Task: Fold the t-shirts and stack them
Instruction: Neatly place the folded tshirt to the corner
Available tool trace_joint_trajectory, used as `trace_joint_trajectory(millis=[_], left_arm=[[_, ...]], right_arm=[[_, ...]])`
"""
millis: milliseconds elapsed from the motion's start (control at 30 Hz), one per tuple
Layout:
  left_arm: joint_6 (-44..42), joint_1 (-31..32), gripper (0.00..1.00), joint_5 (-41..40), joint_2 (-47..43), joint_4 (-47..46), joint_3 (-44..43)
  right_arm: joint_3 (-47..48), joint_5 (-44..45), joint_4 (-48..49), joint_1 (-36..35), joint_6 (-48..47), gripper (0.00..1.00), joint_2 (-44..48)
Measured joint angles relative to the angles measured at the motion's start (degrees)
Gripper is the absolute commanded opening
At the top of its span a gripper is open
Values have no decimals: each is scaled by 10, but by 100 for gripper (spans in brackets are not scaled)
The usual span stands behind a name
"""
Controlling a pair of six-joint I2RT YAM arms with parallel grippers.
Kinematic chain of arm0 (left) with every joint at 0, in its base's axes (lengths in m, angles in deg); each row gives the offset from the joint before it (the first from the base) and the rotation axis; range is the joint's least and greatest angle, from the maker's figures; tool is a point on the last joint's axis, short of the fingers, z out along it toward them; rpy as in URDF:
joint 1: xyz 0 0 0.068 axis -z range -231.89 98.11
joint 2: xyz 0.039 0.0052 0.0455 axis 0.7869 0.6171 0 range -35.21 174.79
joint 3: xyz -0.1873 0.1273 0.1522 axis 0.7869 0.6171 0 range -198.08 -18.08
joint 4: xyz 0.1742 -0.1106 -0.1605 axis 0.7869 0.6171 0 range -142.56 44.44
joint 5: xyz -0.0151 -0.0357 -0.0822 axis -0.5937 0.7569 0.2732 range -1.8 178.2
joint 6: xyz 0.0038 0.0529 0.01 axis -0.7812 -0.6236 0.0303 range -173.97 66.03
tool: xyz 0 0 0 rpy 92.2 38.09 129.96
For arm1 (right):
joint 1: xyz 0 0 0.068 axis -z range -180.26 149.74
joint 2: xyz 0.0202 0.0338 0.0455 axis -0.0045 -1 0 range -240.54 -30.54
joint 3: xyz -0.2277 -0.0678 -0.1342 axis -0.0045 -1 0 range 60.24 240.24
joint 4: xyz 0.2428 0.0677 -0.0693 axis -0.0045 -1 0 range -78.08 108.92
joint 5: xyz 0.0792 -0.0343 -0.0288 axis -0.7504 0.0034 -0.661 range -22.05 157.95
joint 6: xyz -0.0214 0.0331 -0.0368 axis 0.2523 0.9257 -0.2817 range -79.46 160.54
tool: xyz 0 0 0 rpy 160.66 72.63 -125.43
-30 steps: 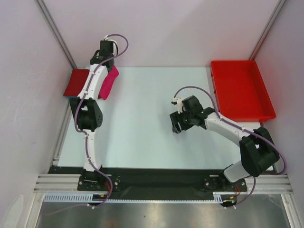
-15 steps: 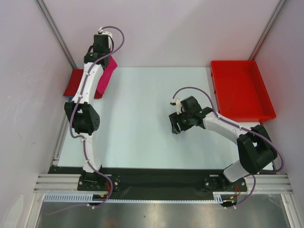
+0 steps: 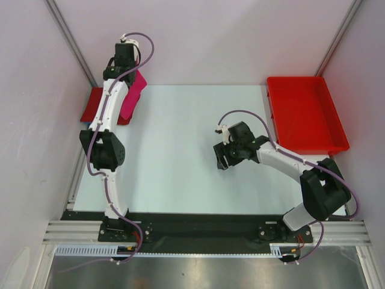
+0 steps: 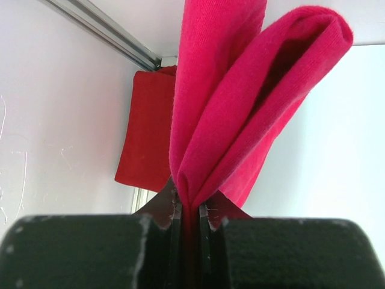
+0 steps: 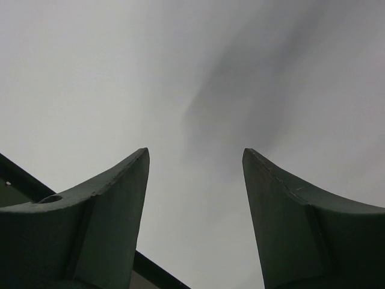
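I will next move my left gripper toward the wall and down, and let go of the magenta-pink t-shirt [image 3: 133,95] on the crimson t-shirt. The wall side of the crimson t-shirt is still uncovered.
My left gripper [image 3: 124,77] is shut on the folded magenta-pink t-shirt [image 3: 133,95], which hangs from it at the far left corner of the table. In the left wrist view the pink cloth [image 4: 240,114] is pinched between the closed jaws of the left gripper [image 4: 190,211]. The folded crimson t-shirt [image 3: 94,103] lies flat at the far left edge, just left of and below the pink one; it also shows in the left wrist view [image 4: 147,132]. My right gripper [image 3: 220,162] is open and empty over mid-table, with only bare surface between its fingers [image 5: 195,158].
A rigid red plastic tray [image 3: 305,114] stands at the far right. White walls with metal corner posts [image 3: 69,42] close in the back and sides. The pale table [image 3: 174,144] lies between the two arms.
My left gripper has carried the pink t-shirt further back and left, so it now hangs partly over the crimson one. The right arm has barely moved.
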Motion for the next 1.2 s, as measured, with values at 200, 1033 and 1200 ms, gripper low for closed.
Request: trace_joint_trajectory(millis=[200,1033,1200], left_arm=[[6,-16,0,4,15,-1,-2],[35,-114,1,49,115,-86,10],[40,-130,7,48,140,-115,14]], right_arm=[[15,0,0,0,0,68,-12],[99,26,-28,-25,-1,69,-96],[108,31,-36,-32,-3,69,-104]])
